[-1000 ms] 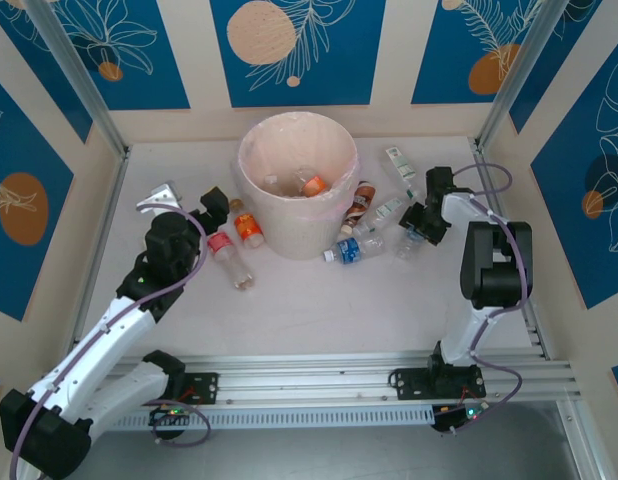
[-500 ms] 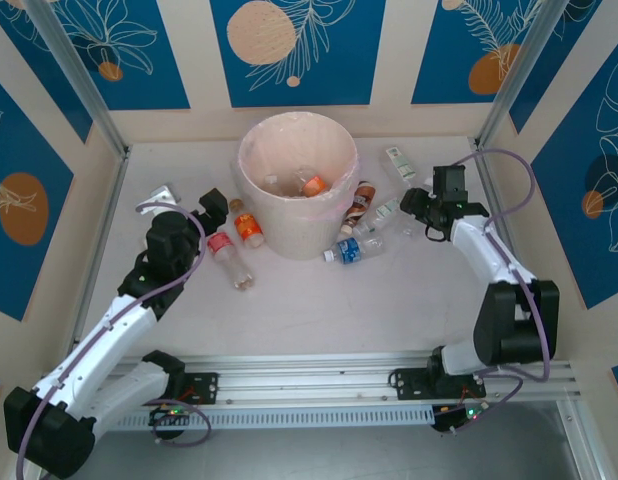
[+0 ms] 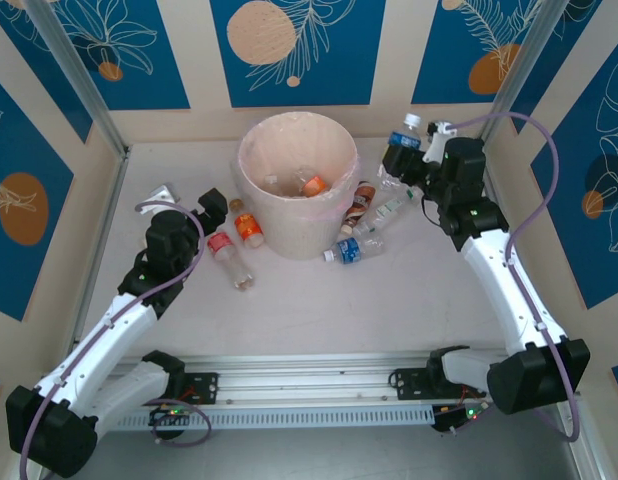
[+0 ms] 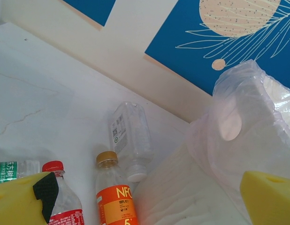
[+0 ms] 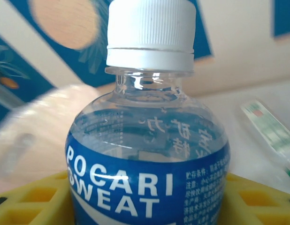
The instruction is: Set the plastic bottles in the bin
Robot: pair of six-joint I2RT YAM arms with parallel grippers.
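The bin's opening point(image 3: 297, 158) lies beside my right gripper, with the blue-labelled bottle still outside. My right gripper carries the bottle over the bin's opening next and releases.
The pale pink bin point(image 3: 251, 160) stands mid-table with an orange-labelled bottle point(image 3: 314, 185) inside. My right gripper point(image 3: 397, 158) hangs raised just right of its rim, shut on a blue-labelled, white-capped plastic bottle point(image 3: 406, 137). In the right wrist view that Pocari Sweat bottle point(image 5: 147, 154) sits upright between the yellow fingers point(image 5: 32, 201). My left gripper point(image 3: 211, 208) is open, low at the bin's left. Under it lie an orange NFC bottle point(image 4: 116, 201), a clear white-capped one point(image 4: 131, 136) and a red-capped one point(image 4: 65, 204), beside the bin wall point(image 4: 201, 197).
Right of the bin lie a brown-orange bottle point(image 3: 364, 197), a green-labelled one point(image 3: 389, 208) and a blue-labelled one point(image 3: 347, 250). The silvery thing point(image 3: 159, 197) at far left is my left gripper's wrist camera. The liner point(image 4: 248, 117) hangs over the rim. Patterned walls close three sides.
My right arm has swung up off the table with the blue-labelled bottle, from low right of the bin to beside its rim. The left arm has hardly moved.
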